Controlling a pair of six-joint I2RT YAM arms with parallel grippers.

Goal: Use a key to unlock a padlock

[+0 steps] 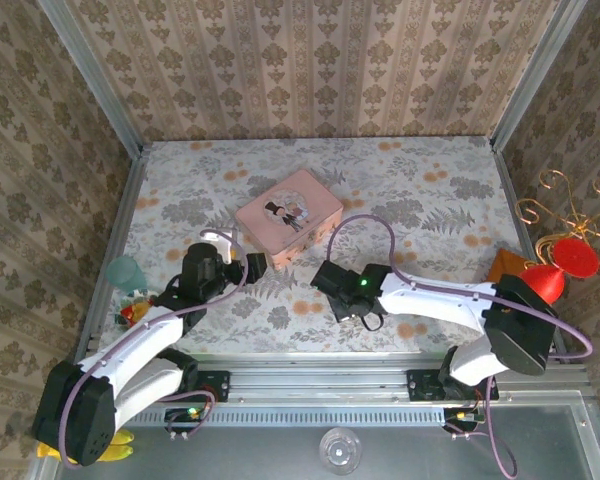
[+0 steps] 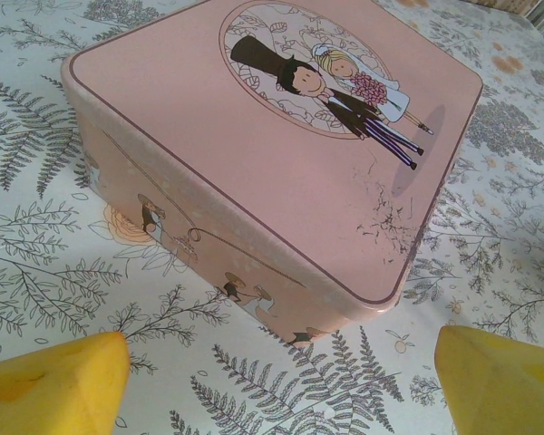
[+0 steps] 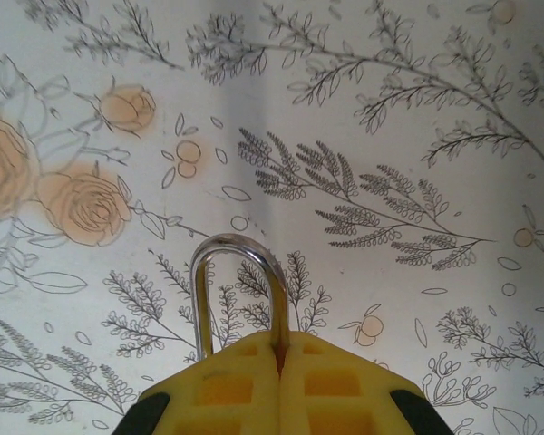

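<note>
I need to lower my right gripper next onto the patch of leafy cloth beneath the shackle and open it to release the padlock, since that patch is clear of other things.
My right gripper (image 3: 279, 349) is shut on the padlock. Its thin silver shackle (image 3: 236, 245) sticks up out of the closed yellow pads (image 3: 227, 385), and the brass body is hidden between them. From above, the right gripper (image 1: 330, 285) hovers low over the floral cloth at centre, just in front of the pink tin (image 1: 288, 215). My left gripper (image 1: 255, 265) is open and points at the tin's near left corner. Its yellow fingertips (image 2: 54, 385) stand wide apart with bare cloth between them, short of the pink tin (image 2: 281, 154). The key is out of view.
A teal cup (image 1: 125, 270) and small red and yellow items (image 1: 132, 312) sit at the left edge. A gold wire stand with a red piece (image 1: 565, 262) and a brown block (image 1: 507, 266) stand at the right. Patterned walls close in the table.
</note>
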